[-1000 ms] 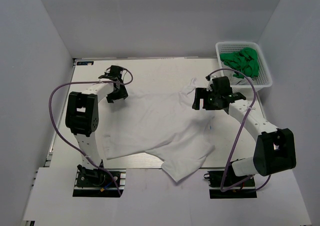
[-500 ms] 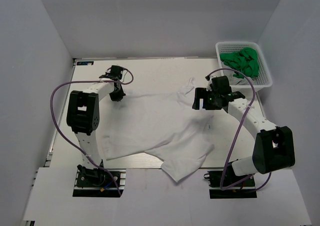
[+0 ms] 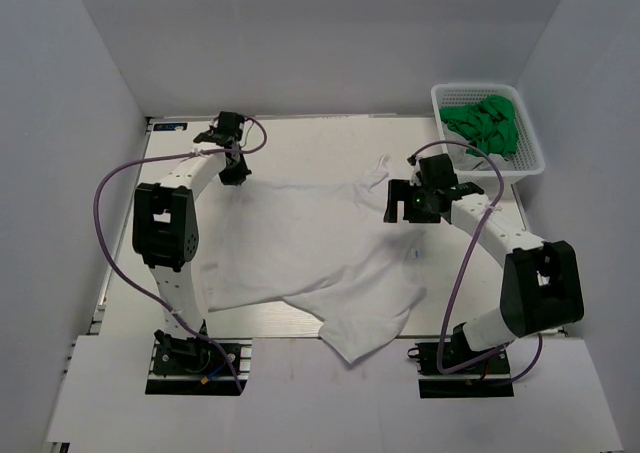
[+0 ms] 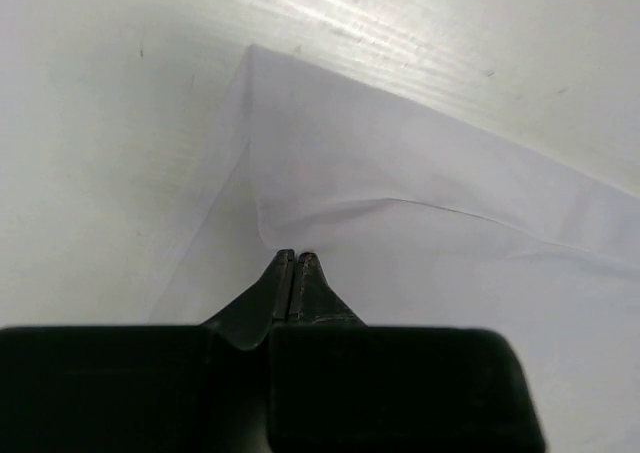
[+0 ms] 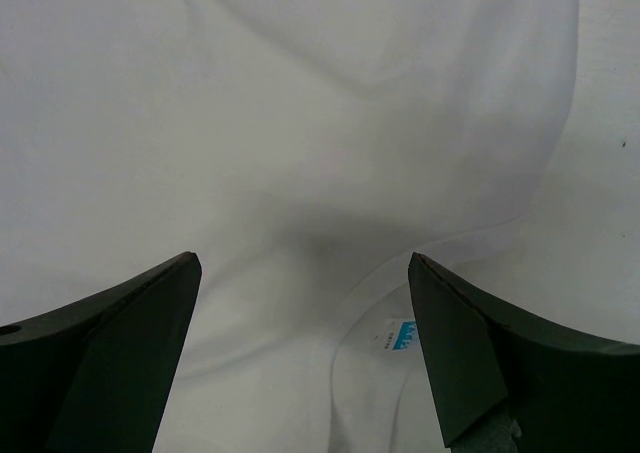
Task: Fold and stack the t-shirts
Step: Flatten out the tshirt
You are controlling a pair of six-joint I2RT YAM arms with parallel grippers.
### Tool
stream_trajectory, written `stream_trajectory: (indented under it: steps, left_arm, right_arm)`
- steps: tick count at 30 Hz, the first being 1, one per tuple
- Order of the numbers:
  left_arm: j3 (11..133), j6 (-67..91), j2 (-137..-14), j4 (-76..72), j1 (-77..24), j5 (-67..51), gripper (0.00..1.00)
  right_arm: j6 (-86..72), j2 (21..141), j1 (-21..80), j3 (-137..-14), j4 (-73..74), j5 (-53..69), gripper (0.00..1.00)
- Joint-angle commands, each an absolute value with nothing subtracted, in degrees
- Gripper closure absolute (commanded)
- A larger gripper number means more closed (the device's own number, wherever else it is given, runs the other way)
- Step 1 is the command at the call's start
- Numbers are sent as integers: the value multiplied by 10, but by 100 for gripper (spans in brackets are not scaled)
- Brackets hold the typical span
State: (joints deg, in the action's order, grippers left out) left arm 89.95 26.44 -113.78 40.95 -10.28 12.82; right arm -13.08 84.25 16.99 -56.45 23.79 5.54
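Observation:
Next, my left gripper should lift the shirt's pinched edge up and outward and release it above the table (image 3: pixel 254 160) (image 4: pixel 305 28), since the shirt's near part overhangs the table's front edge.
A plain white t-shirt (image 3: pixel 310 243) lies spread across the table, its lower part rumpled near the front edge. My left gripper (image 3: pixel 235 176) is at the shirt's far left corner. In the left wrist view its jaws (image 4: pixel 297 256) are shut on the edge of the cloth (image 4: pixel 420 203), and creases run out from the tips. My right gripper (image 3: pixel 392 201) hovers open over the neck area. Between its spread fingers (image 5: pixel 302 263) I see the collar and a small blue and white neck label (image 5: pixel 400 335). No other t-shirts lie on the table.
A white mesh basket (image 3: pixel 530 161) stands at the far right corner with crumpled green cloth (image 3: pixel 485 121) in it. Grey walls close in the table on three sides. Bare tabletop (image 3: pixel 300 143) shows beyond the shirt.
My left gripper has shut on the shirt's far left corner and moved toward the far edge, drawing that corner out. The right gripper stayed open and shifted slightly.

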Motion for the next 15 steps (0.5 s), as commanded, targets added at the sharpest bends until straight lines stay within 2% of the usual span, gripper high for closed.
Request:
stream_trajectory:
  steps: [1, 7, 11, 15]
  left_arm:
    - [958, 247, -1116, 430, -101, 119, 100]
    - [1061, 215, -1153, 485, -101, 88, 100]
    - [1116, 205, -1169, 519, -101, 16, 100]
    - [1116, 180, -1160, 467, -101, -7, 89]
  right_arm:
    - [-129, 850, 172, -566, 219, 55, 10]
    - [-131, 863, 170, -577, 218, 50, 10]
    - [-131, 874, 171, -581, 220, 40, 10]
    - [-127, 887, 171, -592, 219, 36, 10]
